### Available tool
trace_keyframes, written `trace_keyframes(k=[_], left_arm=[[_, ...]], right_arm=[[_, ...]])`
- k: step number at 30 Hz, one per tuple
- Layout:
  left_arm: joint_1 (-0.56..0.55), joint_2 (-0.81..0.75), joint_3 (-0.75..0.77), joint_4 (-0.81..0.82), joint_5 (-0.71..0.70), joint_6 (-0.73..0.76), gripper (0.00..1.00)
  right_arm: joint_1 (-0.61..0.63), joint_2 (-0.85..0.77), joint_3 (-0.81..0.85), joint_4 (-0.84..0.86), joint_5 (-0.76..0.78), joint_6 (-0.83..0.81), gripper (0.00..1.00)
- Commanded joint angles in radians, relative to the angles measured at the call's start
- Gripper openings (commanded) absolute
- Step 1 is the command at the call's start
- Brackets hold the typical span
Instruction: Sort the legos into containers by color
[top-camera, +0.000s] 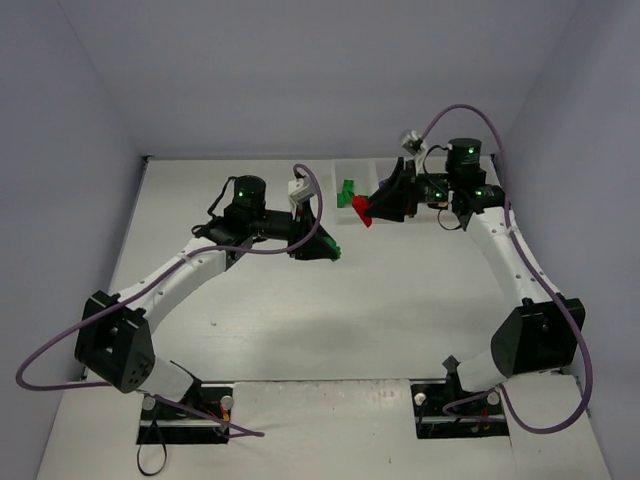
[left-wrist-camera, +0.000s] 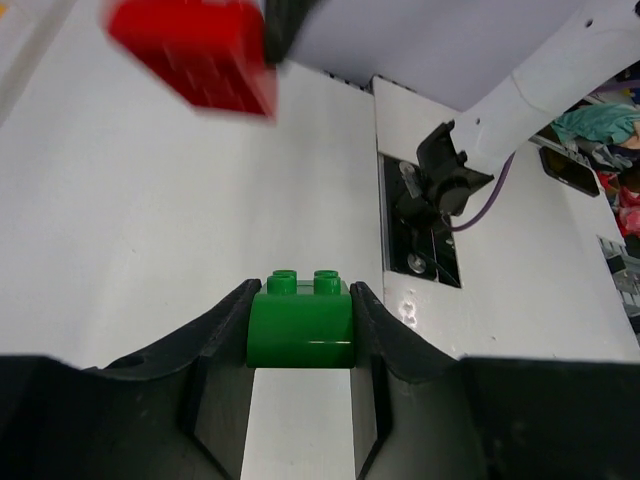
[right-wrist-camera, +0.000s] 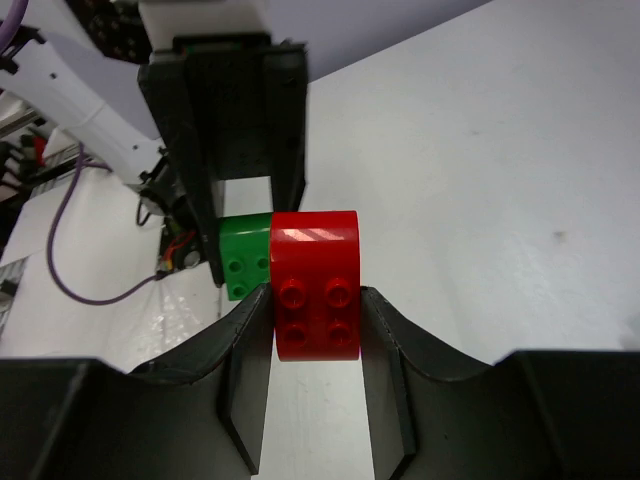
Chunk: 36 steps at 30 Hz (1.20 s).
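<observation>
The tray end away from the green bricks is below my right gripper, to its right in the top view. I will swing my right gripper there, lower it and release.
My left gripper (top-camera: 326, 246) is shut on a green brick (top-camera: 333, 251), held off the table; in the left wrist view the brick (left-wrist-camera: 300, 320) sits studs forward between the fingers of the gripper (left-wrist-camera: 302, 300). My right gripper (top-camera: 372, 208) is shut on a red brick (top-camera: 361, 210), seen between its fingers in the right wrist view (right-wrist-camera: 315, 285). The two held bricks are close together, and the green one (right-wrist-camera: 245, 255) shows just behind the red. The white tray (top-camera: 352, 166) lies at the back, partly hidden by the right arm, with green bricks (top-camera: 346, 192) in one compartment.
The arms' base plates (top-camera: 190, 408) (top-camera: 462, 410) are at the near edge. Purple cables (top-camera: 300, 250) loop off both arms. Grey walls close the table on the left, back and right. The right arm's base (left-wrist-camera: 440, 185) shows in the left wrist view.
</observation>
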Motion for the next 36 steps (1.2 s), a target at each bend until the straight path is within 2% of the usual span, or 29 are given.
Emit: trace_keyframes(k=[1, 5, 6, 9, 10, 12, 13, 16, 20, 27, 28, 33, 36], left_arm=[[0.005, -0.068, -0.038, 0.005, 0.035, 0.053, 0.00], [0.006, -0.090, -0.087, 0.018, -0.005, 0.042, 0.00], [0.006, -0.093, -0.098, 0.028, -0.017, 0.033, 0.00], [0.005, -0.101, -0.136, 0.063, -0.098, -0.013, 0.00], [0.003, -0.104, -0.148, 0.074, -0.147, -0.022, 0.00], [0.005, -0.116, -0.176, 0.078, -0.193, -0.050, 0.00], [0.005, -0.122, -0.187, 0.083, -0.225, -0.062, 0.00], [0.003, -0.151, -0.224, 0.075, -0.305, -0.081, 0.00], [0.003, -0.194, -0.262, 0.067, -0.371, -0.107, 0.00], [0.003, -0.228, -0.300, 0.012, -0.488, -0.108, 0.00], [0.003, -0.229, -0.299, 0.005, -0.496, -0.108, 0.00], [0.003, -0.208, -0.230, -0.070, -0.557, -0.072, 0.00], [0.003, -0.170, -0.179, -0.075, -0.591, -0.067, 0.00]], right_arm=[[-0.082, 0.013, 0.096, 0.060, 0.004, 0.019, 0.00], [-0.163, 0.057, 0.129, 0.058, 0.181, 0.053, 0.00], [-0.176, 0.070, 0.133, 0.060, 0.375, 0.082, 0.00], [-0.260, 0.131, 0.137, 0.060, 0.703, 0.152, 0.00], [-0.274, 0.145, 0.137, 0.066, 0.887, 0.186, 0.00], [-0.303, 0.185, 0.142, 0.083, 1.043, 0.197, 0.00], [-0.306, 0.200, 0.152, 0.087, 1.205, 0.212, 0.00], [-0.335, 0.290, 0.203, 0.095, 1.381, 0.217, 0.00], [-0.378, 0.396, 0.287, 0.104, 1.467, 0.200, 0.00], [-0.410, 0.585, 0.471, 0.104, 1.494, 0.145, 0.00], [-0.413, 0.620, 0.490, 0.104, 1.489, 0.145, 0.03], [-0.429, 0.689, 0.574, 0.092, 1.403, 0.157, 0.41], [-0.429, 0.699, 0.588, 0.083, 1.359, 0.159, 0.54]])
